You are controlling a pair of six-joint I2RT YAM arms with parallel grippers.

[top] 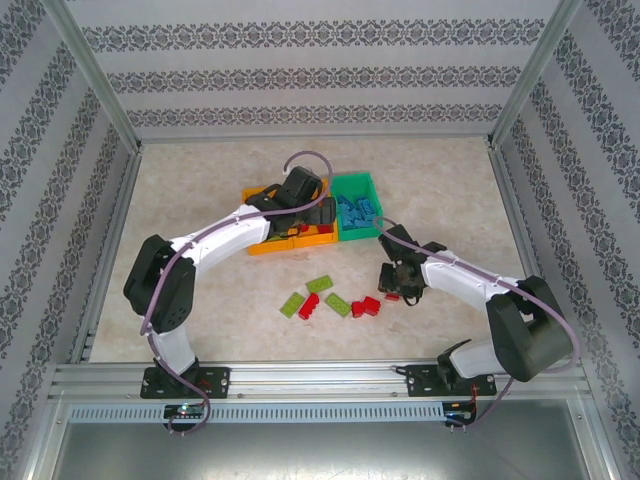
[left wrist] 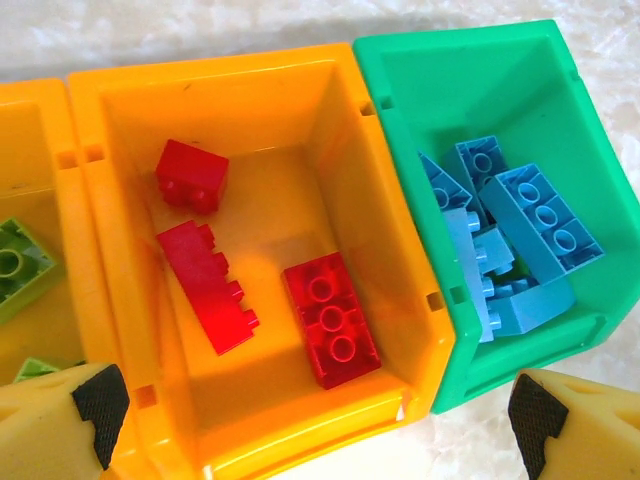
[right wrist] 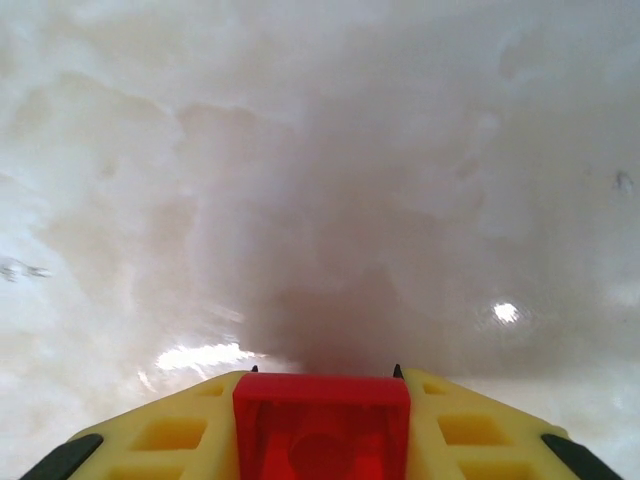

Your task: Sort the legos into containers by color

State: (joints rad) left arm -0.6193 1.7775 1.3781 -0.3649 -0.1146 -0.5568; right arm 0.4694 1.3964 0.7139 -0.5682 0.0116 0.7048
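The middle orange container (top: pixel 314 235) already holds red legos, so next my right gripper will lift the red lego, carry it outward over that container and release it.
My left gripper (left wrist: pixel 315 410) hangs open over the middle orange container (left wrist: pixel 330 75), and its yellow fingers (left wrist: pixel 95 405) hold nothing. Three red legos (left wrist: pixel 332 320) lie in that bin. The green container (left wrist: pixel 450 40) to its right holds several blue legos (left wrist: pixel 510 240). A lime lego (left wrist: pixel 15 265) shows in the left orange container. My right gripper (right wrist: pixel 322 380) is shut on a red lego (right wrist: pixel 320 430) just above the table. In the top view that gripper (top: pixel 400 283) is right of the loose legos and the left gripper (top: pixel 300 195) is over the bins.
Loose lime legos (top: pixel 320 284) and red legos (top: pixel 366 306) lie in a short row on the marble table, in front of the bins and between the two arms. Metal rails and patterned walls ring the table (top: pixel 200 180).
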